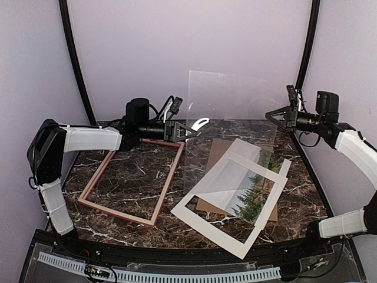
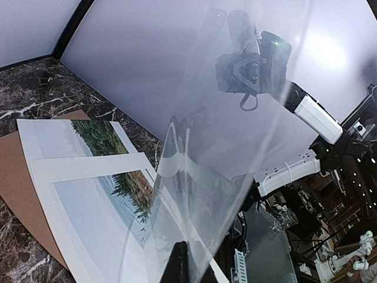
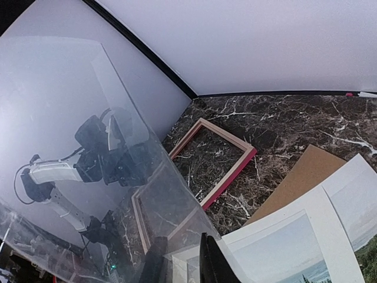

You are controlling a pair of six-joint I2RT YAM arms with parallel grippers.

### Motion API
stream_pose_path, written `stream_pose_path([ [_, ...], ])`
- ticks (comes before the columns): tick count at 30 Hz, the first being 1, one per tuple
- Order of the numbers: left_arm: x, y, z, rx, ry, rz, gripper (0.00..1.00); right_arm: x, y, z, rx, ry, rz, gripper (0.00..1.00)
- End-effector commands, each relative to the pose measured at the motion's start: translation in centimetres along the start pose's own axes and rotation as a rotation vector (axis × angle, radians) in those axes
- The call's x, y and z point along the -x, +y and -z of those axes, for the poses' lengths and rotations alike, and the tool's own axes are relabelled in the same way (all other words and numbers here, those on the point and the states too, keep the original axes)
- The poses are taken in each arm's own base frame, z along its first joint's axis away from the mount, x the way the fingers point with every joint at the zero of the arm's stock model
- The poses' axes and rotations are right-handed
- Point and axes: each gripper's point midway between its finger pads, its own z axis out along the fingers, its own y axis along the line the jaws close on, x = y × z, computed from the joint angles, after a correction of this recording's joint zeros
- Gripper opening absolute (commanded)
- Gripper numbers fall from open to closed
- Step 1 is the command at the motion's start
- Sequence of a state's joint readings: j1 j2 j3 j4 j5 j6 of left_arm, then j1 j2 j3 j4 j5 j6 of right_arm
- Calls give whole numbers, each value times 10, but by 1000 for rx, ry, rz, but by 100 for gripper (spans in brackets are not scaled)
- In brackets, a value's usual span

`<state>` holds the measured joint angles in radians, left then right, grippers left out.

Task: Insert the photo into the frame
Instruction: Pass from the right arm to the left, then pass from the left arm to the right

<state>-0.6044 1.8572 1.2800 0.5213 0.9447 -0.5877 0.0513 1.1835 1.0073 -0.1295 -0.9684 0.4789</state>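
Only my left gripper stays closed on the sheet. My right gripper needs to open wider and move lower before it closes on the clear sheet's edge (image 1: 275,117) (image 3: 184,252).
The photo (image 1: 252,199) lies face up at the right of the marble table, partly under a white mat border (image 1: 194,215); its trees show in the left wrist view (image 2: 100,135) and its pale sky in the right wrist view (image 3: 277,250). The pink-red frame (image 1: 96,177) lies flat and empty at the left (image 3: 227,177). A clear plastic sheet (image 1: 230,118) stands upright between the arms. My left gripper (image 1: 189,131) is shut on its left edge (image 2: 188,265). My right gripper (image 1: 275,117) is at its right edge, jaws slightly apart around it (image 3: 182,262).
A brown backing board (image 1: 215,150) lies under the photo and mat (image 2: 17,188) (image 3: 300,177). The upright clear sheet (image 2: 235,147) spans the back middle of the table to the right of the frame. Purple walls close in the back and both sides.
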Motion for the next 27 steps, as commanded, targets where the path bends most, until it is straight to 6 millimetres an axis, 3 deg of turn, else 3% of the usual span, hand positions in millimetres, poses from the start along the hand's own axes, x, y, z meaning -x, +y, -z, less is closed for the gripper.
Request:
stream_pose_path([
  [1,25,-26,9,-18,-71,-5,0,-1,0,-2,21,-9,2,22],
  [16,32,-44,15,-76,-94,59,0,-6,-9,-3,-2,-25,25,46],
  [27,33,-45,17,-77,-108,79,0,-9,-12,-6,11,-24,23,49],
])
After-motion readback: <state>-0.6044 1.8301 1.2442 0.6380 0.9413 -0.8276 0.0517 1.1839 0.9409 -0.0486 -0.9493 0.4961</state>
